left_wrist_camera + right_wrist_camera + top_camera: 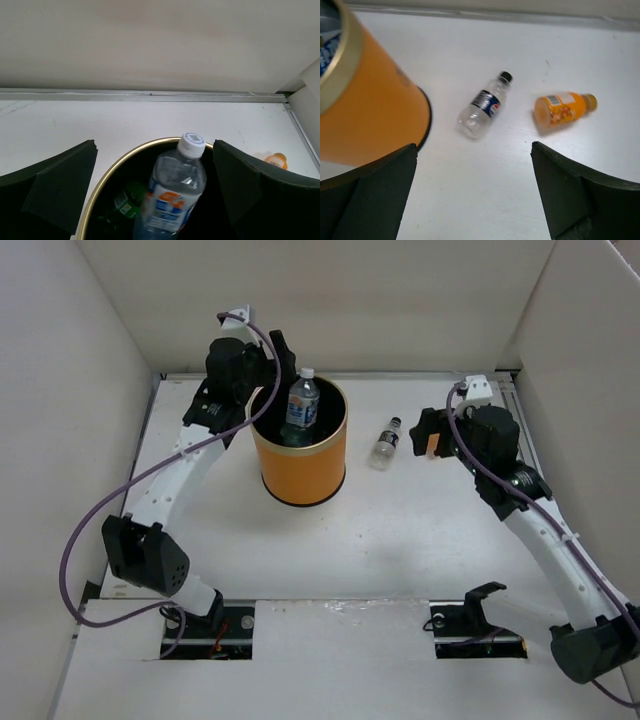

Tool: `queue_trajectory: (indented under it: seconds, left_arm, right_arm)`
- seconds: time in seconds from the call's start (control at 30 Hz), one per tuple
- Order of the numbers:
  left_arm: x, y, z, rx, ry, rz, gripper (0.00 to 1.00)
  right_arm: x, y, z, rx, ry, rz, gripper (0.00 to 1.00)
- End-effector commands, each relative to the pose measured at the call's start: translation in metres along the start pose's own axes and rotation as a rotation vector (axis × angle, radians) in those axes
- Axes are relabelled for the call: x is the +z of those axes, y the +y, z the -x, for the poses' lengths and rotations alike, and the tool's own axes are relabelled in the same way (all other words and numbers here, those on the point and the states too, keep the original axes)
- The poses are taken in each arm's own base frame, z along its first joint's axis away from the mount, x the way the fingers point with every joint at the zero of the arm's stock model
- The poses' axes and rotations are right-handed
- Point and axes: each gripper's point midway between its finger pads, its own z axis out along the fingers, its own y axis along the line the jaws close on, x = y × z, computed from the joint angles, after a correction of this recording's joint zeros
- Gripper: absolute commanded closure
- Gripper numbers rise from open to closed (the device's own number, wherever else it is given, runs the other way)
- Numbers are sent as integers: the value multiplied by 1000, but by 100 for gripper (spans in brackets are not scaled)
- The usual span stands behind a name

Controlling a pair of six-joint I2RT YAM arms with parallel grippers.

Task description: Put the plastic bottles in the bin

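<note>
Next, my right gripper moves down onto the orange bottle's labeled body (561, 109), turning so the fingers straddle its sides, because the bottle lies crosswise.
The orange bin (300, 465) stands mid-table. A clear bottle with a white-blue label (302, 400) stands tilted inside it, its cap above the rim. My left gripper (278, 355) hovers over the bin's far-left rim, open. In the left wrist view that bottle (175, 190) sits between the spread fingers, touching neither, with a green bottle (125, 200) lying beside it in the bin (115, 167). A small clear bottle with a dark cap (484, 105) and an orange bottle (565, 107) lie on the table right of the bin (375, 110). My right gripper (473, 146) is open and empty just short of them.
White walls enclose the table on the left, back and right. The small clear bottle (386, 443) lies between the bin and my right gripper (422, 432). A black bracket (470, 605) sits near the front edge by the right arm's base.
</note>
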Motion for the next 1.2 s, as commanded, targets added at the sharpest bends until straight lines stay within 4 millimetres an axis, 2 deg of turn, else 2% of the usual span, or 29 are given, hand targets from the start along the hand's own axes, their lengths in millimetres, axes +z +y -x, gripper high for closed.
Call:
queue_trajectory:
  seconds: [0.0,0.03,0.07,0.1,0.13,0.2,0.23,0.27,0.3,0.37,0.43,0.53,0.57,0.6,0.63,0.67,0.7,0.73,0.8,0.87,0.93,0.97,1.13,1.17]
  left_arm:
    - [-45,-21,59,-6,-128,-69,0]
    - [-52,-22,64,-7,-135,-71,0]
    - [-67,-21,74,-10,-164,-63,0]
    - [-75,-18,78,-13,-181,-49,0]
    - [-82,-15,81,-15,-195,-36,0]
    - [-107,-13,99,-35,-266,-27,0]
    - [-112,-12,104,-38,-281,-21,0]
    - [-116,-13,104,-25,-281,-15,0]
    - [-119,-14,104,-18,-283,-7,0]
    - [-121,-10,107,-12,-288,17,0]
    - [-121,-8,107,-14,-291,29,0]
    - [-107,-7,97,-23,-234,45,0]
    - [-105,-8,96,-20,-220,40,0]
    - [-105,-8,96,-20,-220,40,0]
    - [-101,-8,93,-19,-211,43,0]
    - [-99,-9,90,-17,-207,33,0]
    - [-99,-11,89,-16,-204,23,0]
    - [-99,-11,89,-16,-204,23,0]
    - [-99,-14,88,-15,-198,5,0]
    - [-101,-17,91,-15,-203,-9,0]
    - [-101,-18,91,-24,-203,-10,0]
    - [-101,-17,89,-23,-194,-7,0]
    - [-104,-17,95,-25,-204,-1,0]
    - [-104,-17,95,-25,-204,-1,0]
  right_arm:
    - [6,-42,-3,86,55,-222,0]
    - [15,-52,-14,135,96,-278,0]
    - [16,-71,-22,163,122,-355,0]
    - [18,-79,-24,195,132,-391,0]
    - [30,-85,-41,250,178,-426,0]
    - [39,-96,-51,286,217,-474,0]
    - [43,-104,-48,300,223,-512,0]
    - [55,-108,-66,335,279,-563,0]
    - [58,-111,-71,350,308,-593,0]
    - [64,-123,-73,400,335,-650,0]
    - [81,-125,-90,489,377,-636,0]
    - [100,-125,-103,589,394,-633,1]
    - [110,-130,-99,610,385,-644,3]
    - [108,-133,-93,605,375,-658,3]
    - [115,-134,-104,630,405,-681,3]
    - [114,-140,-108,637,427,-717,3]
    - [121,-141,-98,640,407,-709,3]
    - [129,-143,-107,637,428,-718,3]
    - [139,-145,-105,663,429,-704,4]
    - [146,-147,-117,658,461,-717,4]
    - [152,-153,-117,663,464,-727,4]
    - [157,-155,-126,660,484,-735,4]
    - [158,-158,-151,681,524,-756,4]
    - [160,-159,-149,682,515,-752,4]
